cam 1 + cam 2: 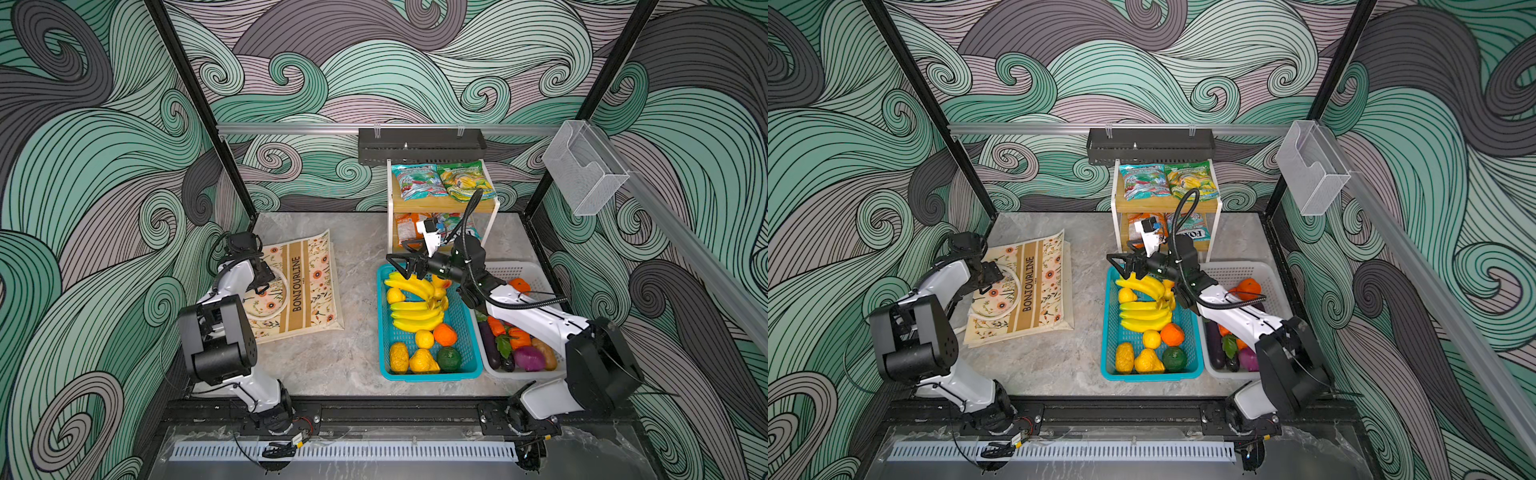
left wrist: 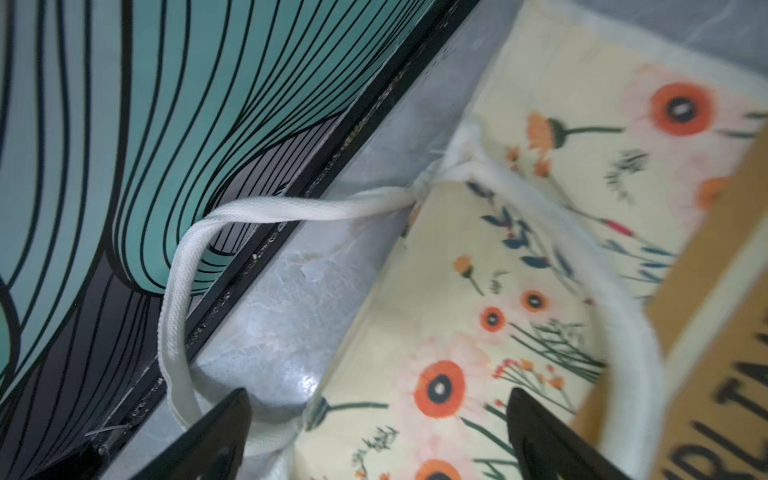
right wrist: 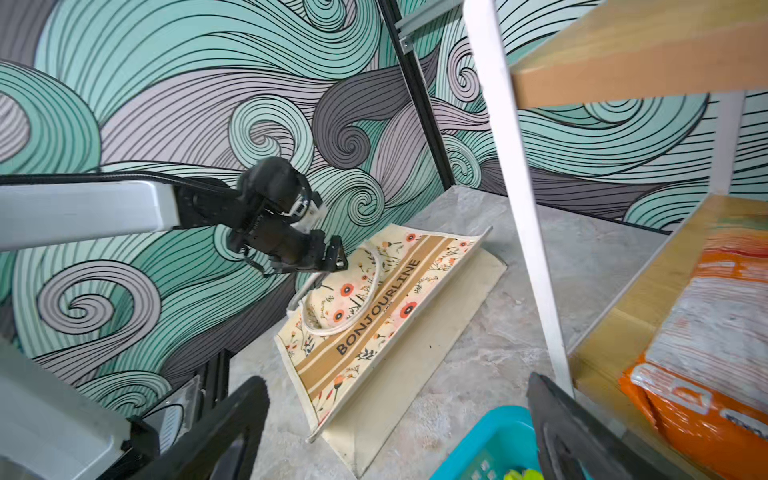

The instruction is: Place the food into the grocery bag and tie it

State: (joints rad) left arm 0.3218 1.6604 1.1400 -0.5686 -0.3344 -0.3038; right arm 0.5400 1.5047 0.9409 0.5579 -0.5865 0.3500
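Note:
The bag's top rim [image 2: 329, 384] is below my left gripper's open fingers, so my left gripper should next lower onto that rim between the ends of the bag's handle and close.
The grocery bag [image 1: 320, 291] [image 1: 1050, 291] lies flat on the table's left side, its white rope handles [image 2: 183, 291] at its left end. Over that handle end hangs my left gripper [image 1: 259, 282] [image 2: 379, 399] [image 3: 332, 257], open and empty, its fingers either side of the floral cloth [image 2: 519, 270]. My right gripper [image 1: 399, 266] [image 1: 1119, 264] [image 3: 397, 386] is open and empty above the far end of the teal basket [image 1: 383, 332]. The food in that basket includes banana bunches [image 1: 415, 299] and an orange [image 1: 444, 334]. A carrot [image 1: 496, 326] lies in the white basket [image 1: 511, 270]. Teal-red [image 1: 419, 180] and green-yellow [image 1: 465, 180] snack packets sit on the shelf.
A two-tier shelf rack [image 1: 494, 208] stands at the back, with more packets [image 3: 706, 374] on its lower tier close to my right gripper. A black tray [image 1: 419, 145] hangs on the rear rail and a white mesh box [image 1: 586, 170] on the right rail. The left wall runs beside the bag.

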